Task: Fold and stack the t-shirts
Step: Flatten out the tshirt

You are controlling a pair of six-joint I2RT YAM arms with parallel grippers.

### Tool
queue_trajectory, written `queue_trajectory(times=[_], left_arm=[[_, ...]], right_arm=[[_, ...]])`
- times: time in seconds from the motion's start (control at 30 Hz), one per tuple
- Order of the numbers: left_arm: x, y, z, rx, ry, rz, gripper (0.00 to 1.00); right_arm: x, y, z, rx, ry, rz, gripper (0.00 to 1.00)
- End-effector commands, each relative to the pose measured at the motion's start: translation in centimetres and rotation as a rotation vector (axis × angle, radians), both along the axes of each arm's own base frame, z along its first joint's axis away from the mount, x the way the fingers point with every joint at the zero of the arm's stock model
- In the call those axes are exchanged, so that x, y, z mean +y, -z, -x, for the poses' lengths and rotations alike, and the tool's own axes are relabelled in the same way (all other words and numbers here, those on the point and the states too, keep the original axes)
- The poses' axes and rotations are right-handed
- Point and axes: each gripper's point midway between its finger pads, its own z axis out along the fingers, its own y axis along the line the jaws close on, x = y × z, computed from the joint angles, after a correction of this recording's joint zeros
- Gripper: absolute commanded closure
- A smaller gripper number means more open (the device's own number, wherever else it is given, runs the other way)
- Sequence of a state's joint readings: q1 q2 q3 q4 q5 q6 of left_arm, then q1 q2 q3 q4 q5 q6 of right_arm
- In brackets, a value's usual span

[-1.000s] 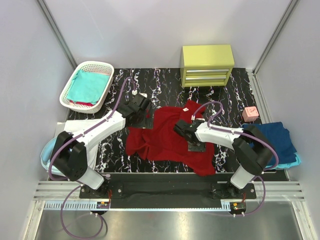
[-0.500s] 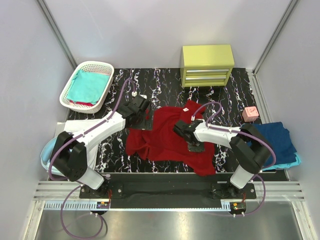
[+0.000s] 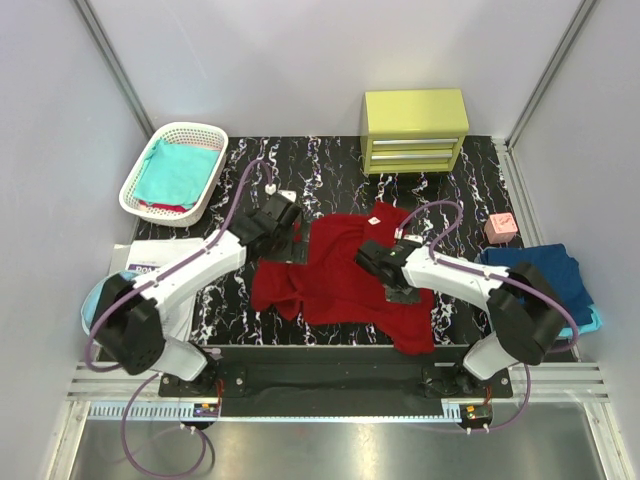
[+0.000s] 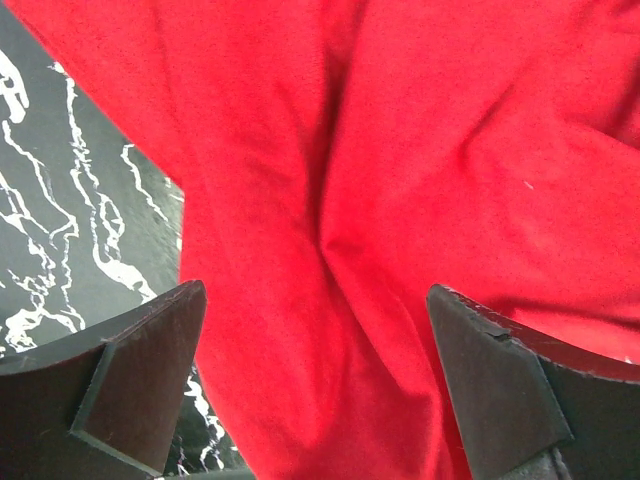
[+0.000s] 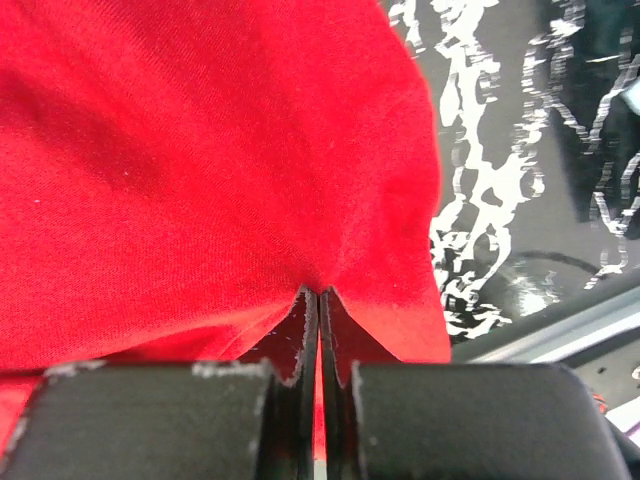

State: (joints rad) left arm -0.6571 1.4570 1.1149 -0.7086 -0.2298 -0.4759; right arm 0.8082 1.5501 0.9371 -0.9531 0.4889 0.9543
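My left gripper should move back and down onto the red shirt's near edge (image 3: pixel 290 312) next. That edge lies loose while my right gripper holds the other side of the shirt.
The dark red t-shirt (image 3: pixel 340 275) lies crumpled in the middle of the black marbled table. My left gripper (image 3: pixel 293 240) is open over the shirt's left upper edge; in the left wrist view (image 4: pixel 315 380) red cloth (image 4: pixel 400 180) lies between the spread fingers. My right gripper (image 3: pixel 400 290) is shut on a pinch of the red shirt near its right side, and the right wrist view (image 5: pixel 318 300) shows cloth (image 5: pixel 200 150) caught between the closed fingers. A teal shirt (image 3: pixel 178 172) lies in the white basket. A navy shirt (image 3: pixel 545 275) lies on a light blue one (image 3: pixel 585 322) at the right.
A white lattice basket (image 3: pixel 138 198) stands at the back left. A yellow-green drawer unit (image 3: pixel 414 130) stands at the back. A small pink block (image 3: pixel 500 228) sits at the right. A light blue item (image 3: pixel 90 312) and white paper (image 3: pixel 150 262) lie at the left edge.
My right gripper has moved right and slightly nearer with the red cloth pinched, pulling the shirt's right side out. The left gripper has shifted little.
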Motion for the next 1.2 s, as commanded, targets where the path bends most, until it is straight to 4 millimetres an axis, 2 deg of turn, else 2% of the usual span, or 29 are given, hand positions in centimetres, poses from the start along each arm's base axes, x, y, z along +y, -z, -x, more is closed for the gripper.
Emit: queue_trajectory(times=[0.0,0.07,0.13,0.17,0.2,0.27,0.3,0.37,0.5,0.6,0.73,0.83,0.93,1.07,1.17], left_arm=[[-1.6,-4.1,2.4,-0.095,0.037,0.104,0.01],[-1.8,-5.2,3.7,-0.117,0.042,0.147,0.01],[-2.4,-4.9,5.7,-0.096,0.054,0.179,0.02],[-2.4,-5.4,6.5,-0.101,0.044,0.215,0.02],[-2.5,-4.6,7.6,-0.079,0.063,0.207,0.03],[-2.4,-4.6,8.9,-0.081,0.074,0.224,0.03],[-2.2,-3.6,10.0,-0.058,0.086,0.211,0.04],[-1.9,-3.2,11.2,-0.051,0.091,0.215,0.05],[-1.5,-0.9,14.7,0.018,0.136,0.159,0.06],[-1.6,0.9,16.3,0.062,0.142,0.128,0.06],[-2.1,2.6,17.0,0.091,0.144,0.093,0.05],[-3.2,3.2,17.2,0.098,0.171,0.109,0.07],[-3.9,4.5,17.1,0.107,0.182,0.110,0.10],[-5.1,5.7,16.2,0.101,0.182,0.084,0.13],[-5.2,6.7,15.0,0.092,0.152,0.056,0.19]], right_arm=[[-1.7,-2.3,-0.5,-0.061,0.034,0.054,1.00],[-1.7,-2.2,-0.5,-0.060,0.034,0.053,1.00],[-1.6,-2.2,-0.5,-0.059,0.030,0.054,1.00],[-1.5,-2.2,-0.6,-0.058,0.026,0.053,1.00],[-1.4,-2.2,-0.6,-0.060,0.022,0.053,1.00],[-1.4,-2.1,-0.7,-0.054,0.014,0.057,1.00],[-1.3,-2.1,-0.8,-0.054,0.010,0.055,1.00],[-1.2,-2.2,-1.0,-0.054,0.001,0.055,1.00],[-0.8,-2.2,-1.4,-0.060,-0.017,0.051,1.00],[-0.6,-2.2,-1.7,-0.060,-0.029,0.052,1.00],[-0.1,-2.3,-2.0,-0.059,-0.047,0.049,1.00],[-0.1,-2.4,-2.1,-0.062,-0.050,0.049,1.00],[-0.2,-2.6,-2.1,-0.068,-0.053,0.046,1.00],[-0.3,-2.7,-2.0,-0.074,-0.054,0.042,1.00],[-0.4,-2.8,-1.9,-0.075,-0.057,0.042,1.00]])
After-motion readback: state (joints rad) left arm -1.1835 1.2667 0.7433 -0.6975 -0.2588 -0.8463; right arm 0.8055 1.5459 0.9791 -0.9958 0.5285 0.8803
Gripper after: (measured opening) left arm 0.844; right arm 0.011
